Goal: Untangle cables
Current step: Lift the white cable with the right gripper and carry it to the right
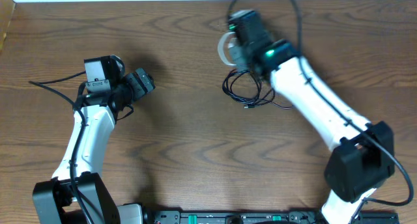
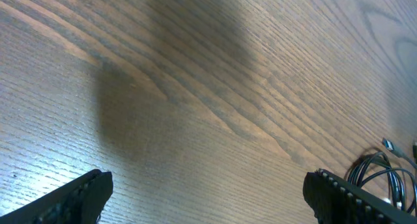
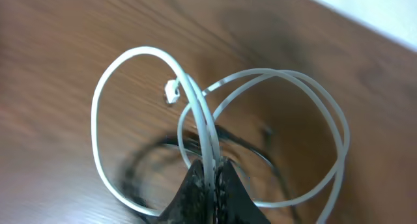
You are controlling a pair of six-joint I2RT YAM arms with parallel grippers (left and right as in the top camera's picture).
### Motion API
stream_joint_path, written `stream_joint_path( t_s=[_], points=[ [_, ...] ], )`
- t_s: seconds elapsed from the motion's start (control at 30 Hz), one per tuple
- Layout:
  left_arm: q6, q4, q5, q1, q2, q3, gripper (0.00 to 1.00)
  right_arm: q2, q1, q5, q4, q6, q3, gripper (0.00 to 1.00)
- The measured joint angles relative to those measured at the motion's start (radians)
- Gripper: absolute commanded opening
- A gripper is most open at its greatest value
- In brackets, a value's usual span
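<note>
I will carry the white cable (image 1: 223,48) to my right gripper's right in the overhead view, lower it onto bare wood clear of the black pile and release it.
My right gripper (image 3: 210,167) is shut on the white cable (image 3: 199,100), which hangs in loops above the wooden table, its small plug (image 3: 171,90) dangling. In the overhead view the white cable (image 1: 223,48) shows as a loop left of the right gripper (image 1: 234,38). Black cables (image 1: 247,88) lie in a loose pile on the table just below it. In the right wrist view the black cables (image 3: 137,165) are blurred beneath the white loops. My left gripper (image 2: 207,195) stands open over bare wood, far left of the pile; the black cables (image 2: 384,175) peek in at its lower right.
The table's far edge (image 1: 130,1) runs along the top of the overhead view. A thick black arm wire (image 1: 49,86) trails left of the left arm. Dark equipment (image 1: 228,217) sits at the near edge.
</note>
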Motion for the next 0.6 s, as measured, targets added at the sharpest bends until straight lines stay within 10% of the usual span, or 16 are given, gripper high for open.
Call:
stream_joint_path(
  t_s=[0.6],
  points=[
    [0.0, 0.0, 0.0, 0.0, 0.0, 0.0, 0.98, 0.0, -0.597, 0.019, -0.163, 0.119, -0.052, 0.01]
  ],
)
